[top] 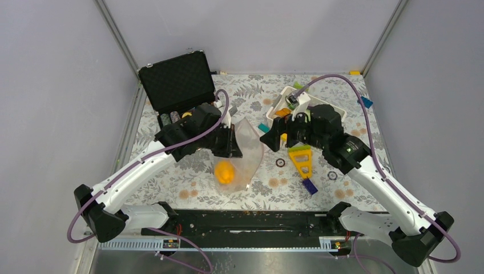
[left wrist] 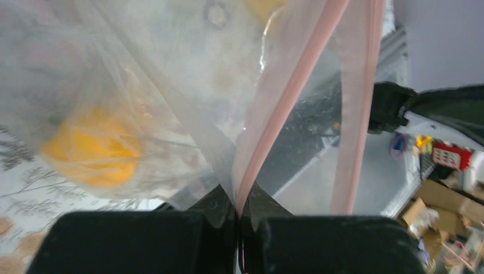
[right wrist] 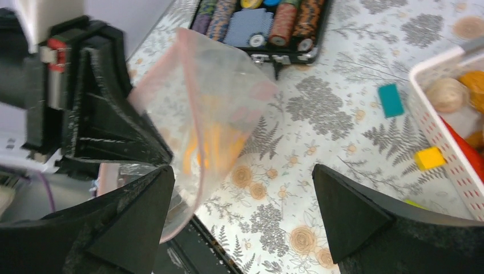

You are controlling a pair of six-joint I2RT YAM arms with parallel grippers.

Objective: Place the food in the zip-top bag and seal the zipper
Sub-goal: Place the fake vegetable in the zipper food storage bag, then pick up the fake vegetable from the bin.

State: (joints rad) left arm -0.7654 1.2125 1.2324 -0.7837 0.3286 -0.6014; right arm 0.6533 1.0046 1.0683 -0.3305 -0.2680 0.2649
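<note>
I will move my right gripper to the right in the top view and down into the white basket, because the bag (top: 249, 149) is wide open and more food is in that basket.
My left gripper (top: 230, 142) (left wrist: 238, 197) is shut on the pink zipper (left wrist: 297, 85), holding the zip-top bag (top: 249, 149) (left wrist: 171, 80) up by its mouth edge. The bag's other lip hangs apart from it, so the mouth gapes. A yellow-orange food piece (top: 224, 172) (left wrist: 91, 149) lies inside the bag. My right gripper (top: 273, 139) (right wrist: 242, 197) stands wide open just right of the bag (right wrist: 220, 91), holding nothing, its left finger (right wrist: 131, 225) close under the bag's edge. More food (right wrist: 463, 85) lies in the white basket (top: 281, 100).
An open black case (top: 177, 83) with poker chips (right wrist: 259, 23) stands at the back left. A yellow block (top: 301, 160), a blue block (top: 309, 186), teal blocks (right wrist: 390, 100) and two dark rings (top: 280, 162) lie on the floral cloth near the basket (right wrist: 436, 123).
</note>
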